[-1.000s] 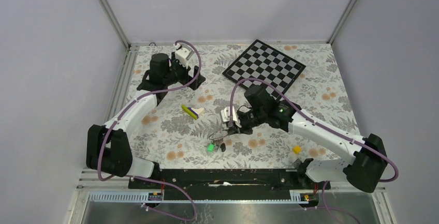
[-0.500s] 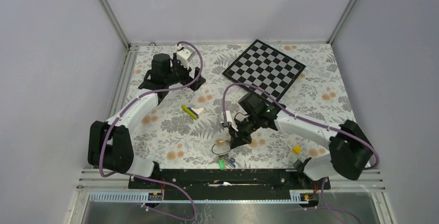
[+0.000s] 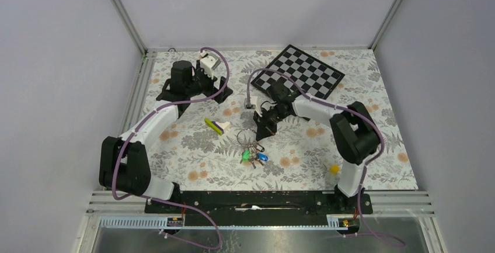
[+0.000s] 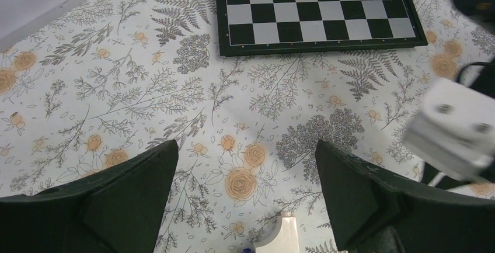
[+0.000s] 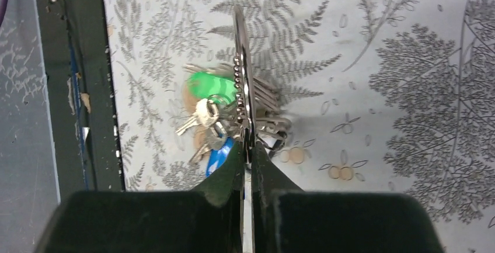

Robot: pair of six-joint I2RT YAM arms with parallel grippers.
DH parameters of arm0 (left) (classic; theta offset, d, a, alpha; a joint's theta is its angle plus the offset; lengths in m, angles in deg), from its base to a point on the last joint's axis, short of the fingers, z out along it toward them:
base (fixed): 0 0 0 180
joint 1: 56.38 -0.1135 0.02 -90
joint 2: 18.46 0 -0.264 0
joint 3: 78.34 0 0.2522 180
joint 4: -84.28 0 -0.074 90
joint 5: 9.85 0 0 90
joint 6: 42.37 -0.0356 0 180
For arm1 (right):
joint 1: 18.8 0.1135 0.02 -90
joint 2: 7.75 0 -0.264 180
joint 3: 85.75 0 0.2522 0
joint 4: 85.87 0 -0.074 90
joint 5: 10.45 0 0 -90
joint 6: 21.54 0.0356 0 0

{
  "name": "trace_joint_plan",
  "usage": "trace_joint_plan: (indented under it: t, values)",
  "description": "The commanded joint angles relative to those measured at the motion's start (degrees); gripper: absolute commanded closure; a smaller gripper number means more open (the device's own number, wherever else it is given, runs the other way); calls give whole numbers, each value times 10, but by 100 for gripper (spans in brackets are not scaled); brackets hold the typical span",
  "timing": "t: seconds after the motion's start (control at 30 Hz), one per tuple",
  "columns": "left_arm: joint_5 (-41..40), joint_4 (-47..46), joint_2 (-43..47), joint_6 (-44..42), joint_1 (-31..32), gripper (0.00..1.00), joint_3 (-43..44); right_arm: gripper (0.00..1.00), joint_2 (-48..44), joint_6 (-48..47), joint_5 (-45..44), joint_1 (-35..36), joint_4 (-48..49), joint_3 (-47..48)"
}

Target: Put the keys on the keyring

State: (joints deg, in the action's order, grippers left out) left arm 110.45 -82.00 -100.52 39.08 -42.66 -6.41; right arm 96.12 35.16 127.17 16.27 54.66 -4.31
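The keys already hang bunched on the keyring (image 3: 245,138), so I will move my right gripper outward toward the chessboard, lower it to the cloth and let go of the ring.
My right gripper (image 3: 261,127) is shut on the thin silver keyring (image 3: 245,138). In the right wrist view the keyring (image 5: 240,72) stands edge-on, its lower part pinched between my right gripper's (image 5: 248,151) closed fingers. The keys (image 3: 253,157) hang on the ring in a bunch, among them a green-headed key (image 5: 212,86), a blue-headed key (image 5: 220,155) and several bare silver ones. I cannot make out the black-headed key. My left gripper (image 3: 219,92) is open and empty at the far left, well apart from the keys. Its fingers (image 4: 140,177) spread wide over the cloth.
A yellow-white-purple wedge block (image 3: 218,125) lies left of the keyring; its white tip (image 4: 284,232) shows below my left gripper. A chessboard (image 3: 297,76) lies at the far middle. A small yellow cube (image 3: 334,169) sits near the front right. A black rail (image 5: 76,78) edges the table.
My right gripper has drawn back from the near edge toward the table's middle, carrying the ring with the keys dangling; the right elbow has folded in. The left arm has hardly moved.
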Motion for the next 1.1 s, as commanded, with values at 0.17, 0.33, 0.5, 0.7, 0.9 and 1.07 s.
trace_joint_plan:
  t: [0.17,0.33,0.5,0.7,0.9,1.07]
  values:
    - [33,-11,30,-12,-3,1,4,98,112,-1,-7,-53,-51,115]
    - [39,-13,35,-14,-4,1,-3,96,156,-11,-5,-68,-78,172]
    - [39,-14,37,-17,-4,1,-13,95,177,-12,7,-78,-85,206]
    - [40,-17,42,-21,-4,1,-28,90,211,6,5,-92,-84,251]
    - [41,-19,53,-22,-4,1,-41,77,247,30,-15,-103,-82,293]
    - [25,-19,65,-24,-4,1,-49,61,235,48,-29,-119,-67,295]
